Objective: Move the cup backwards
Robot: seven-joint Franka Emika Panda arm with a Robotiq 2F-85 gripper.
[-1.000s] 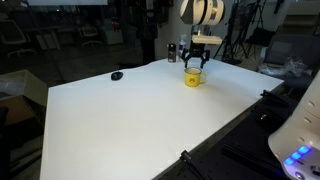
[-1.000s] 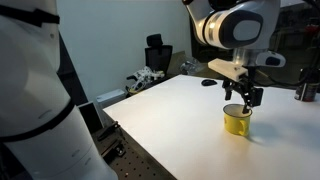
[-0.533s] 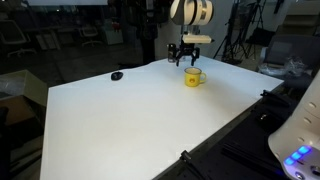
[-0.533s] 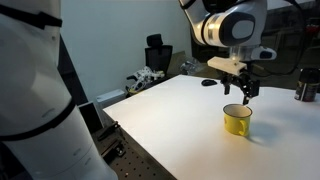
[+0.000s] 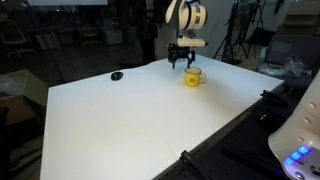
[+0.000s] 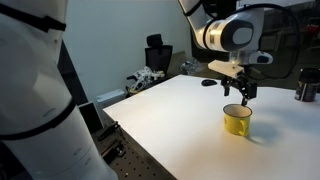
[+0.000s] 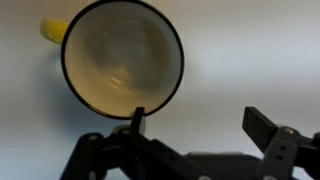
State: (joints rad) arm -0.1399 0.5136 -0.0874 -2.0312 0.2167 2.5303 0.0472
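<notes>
My gripper shifts over the cup (image 7: pixel 122 55) and lowers to straddle the cup's rim (image 7: pixel 181 72) opposite the handle next; it lies below, only bare table between my fingers.
The small yellow cup (image 5: pixel 193 77) stands upright on the white table (image 5: pixel 130 120), near its far edge; it also shows in an exterior view (image 6: pixel 237 120). In the wrist view the cup (image 7: pixel 122 55) is seen from above, empty, its handle at upper left. My gripper (image 5: pixel 181 62) hovers just above and beside the cup, open and empty; it also shows in an exterior view (image 6: pixel 241 95). In the wrist view its fingers (image 7: pixel 196 122) are spread, with one fingertip over the cup's rim and bare table between them.
A small black flat object (image 5: pixel 117 75) lies on the table toward its far edge. A dark slim bottle (image 5: pixel 171 52) stands behind the cup at the table's back edge. Chairs and lab clutter (image 6: pixel 150 72) surround the table.
My gripper stayed open and came down slightly, shifting sideways. The cup stays where it stood.
</notes>
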